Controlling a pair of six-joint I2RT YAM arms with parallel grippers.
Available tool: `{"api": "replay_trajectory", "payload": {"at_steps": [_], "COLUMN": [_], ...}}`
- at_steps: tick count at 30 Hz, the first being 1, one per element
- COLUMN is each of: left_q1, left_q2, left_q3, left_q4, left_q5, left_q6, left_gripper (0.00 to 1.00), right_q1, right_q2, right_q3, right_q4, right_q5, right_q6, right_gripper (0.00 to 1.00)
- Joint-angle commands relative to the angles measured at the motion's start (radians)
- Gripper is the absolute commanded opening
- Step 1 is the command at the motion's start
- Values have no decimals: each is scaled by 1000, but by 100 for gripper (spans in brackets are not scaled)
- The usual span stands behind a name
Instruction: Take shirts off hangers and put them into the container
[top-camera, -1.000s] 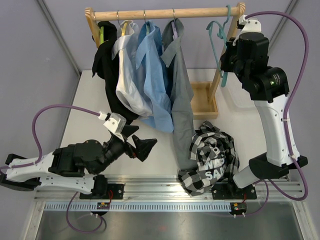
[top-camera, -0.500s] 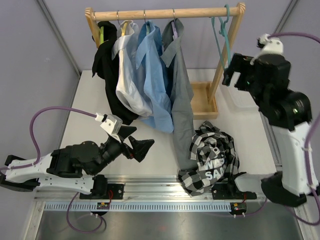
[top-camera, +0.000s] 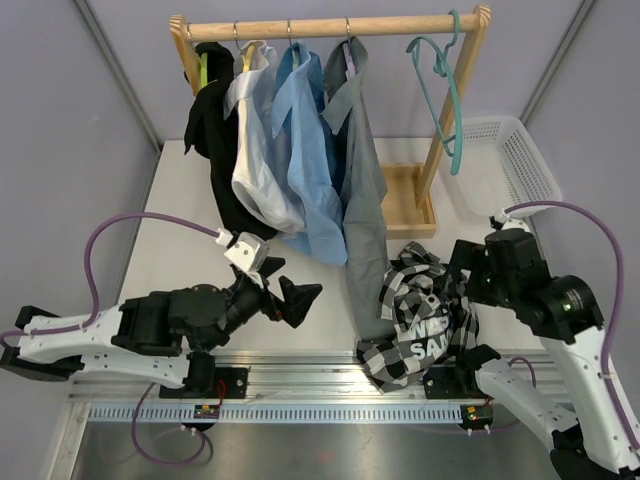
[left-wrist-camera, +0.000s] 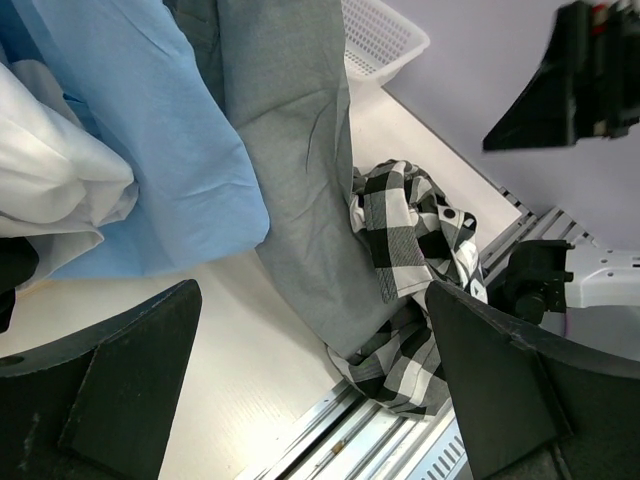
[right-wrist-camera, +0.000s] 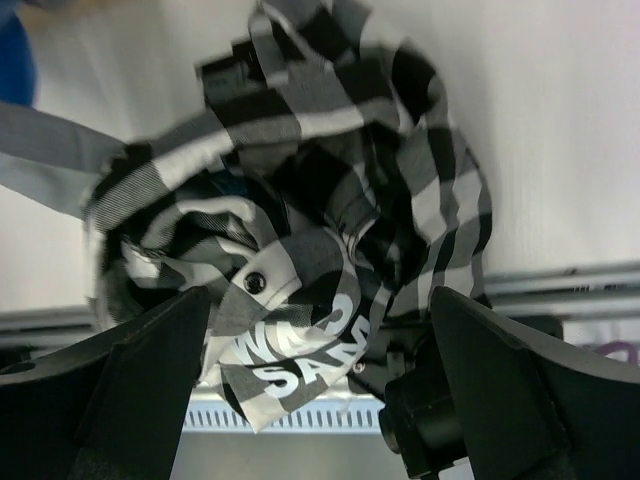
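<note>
The right gripper moves down and to the left in the top view onto the checked shirt's outer folds next, since the cloth bunches up there.
A black-and-white checked shirt (top-camera: 420, 310) (right-wrist-camera: 300, 200) (left-wrist-camera: 410, 240) lies crumpled on the table by the front rail. My right gripper (top-camera: 462, 275) (right-wrist-camera: 320, 390) hangs open just above it, with nothing between its fingers. On hangers on the wooden rail hang a black shirt (top-camera: 210, 120), a white shirt (top-camera: 255, 160), a light blue shirt (top-camera: 305, 150) and a grey shirt (top-camera: 365, 200) (left-wrist-camera: 290, 130). A bare teal hanger (top-camera: 447, 90) hangs at the rail's right end. The white container (top-camera: 525, 150) (left-wrist-camera: 380, 40) stands at the back right. My left gripper (top-camera: 285, 295) (left-wrist-camera: 315, 400) is open and high, left of the grey shirt's hem.
The wooden rack's base tray (top-camera: 408, 200) sits between the grey shirt and the container. A metal mounting rail (top-camera: 330, 370) runs along the table's front edge, and the checked shirt spills onto it. The rack's right post (top-camera: 455, 100) leans beside the teal hanger.
My right arm swung down from the rail's right end to just over the checked shirt, leaving the teal hanger on the rail; its gripper opened. My left gripper edged right.
</note>
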Motion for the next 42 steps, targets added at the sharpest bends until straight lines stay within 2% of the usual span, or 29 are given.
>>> {"api": "replay_trajectory", "payload": {"at_steps": [1, 4, 9, 11, 14, 17, 22, 27, 29, 34, 39, 40, 42], "left_q1": [-5, -5, -5, -7, -5, -5, -5, -5, -5, -7, -5, -7, -7], "left_q2": [30, 42, 33, 30, 13, 0, -39, -92, -106, -138, -180, -188, -189], "left_q3": [42, 58, 50, 50, 27, 9, -23, -62, -79, -86, -106, -109, -112], "left_q4": [24, 15, 16, 9, 18, 24, 27, 27, 27, -2, -8, -5, -3], "left_q5": [-7, 1, 9, 10, 9, 13, 9, 1, 1, 3, 3, 6, 9], "left_q6": [-33, -43, -54, -63, -66, -69, -69, -79, -86, -117, -131, -132, -135], "left_gripper": [99, 99, 99, 99, 99, 99, 99, 99, 99, 99, 99, 99, 99], "right_q1": [3, 3, 4, 3, 13, 29, 49, 79, 101, 182, 219, 219, 219], "right_q2": [-29, -28, 43, 64, 78, 86, 126, 282, 397, 589, 617, 615, 617], "right_q3": [-98, -178, -178, -236, -353, -424, -529, -637, -657, -573, -559, -563, -576], "right_q4": [0, 12, 6, 25, 109, 198, 339, 550, 657, 696, 713, 719, 739], "right_q5": [-122, -120, -109, -132, -194, -136, -128, -113, -102, -34, 10, 15, 22], "right_q6": [76, 97, 151, 174, 236, 307, 401, 416, 427, 441, 477, 476, 473], "right_gripper": [99, 99, 100, 100, 100, 99, 99, 99, 99, 99, 100, 98, 88]}}
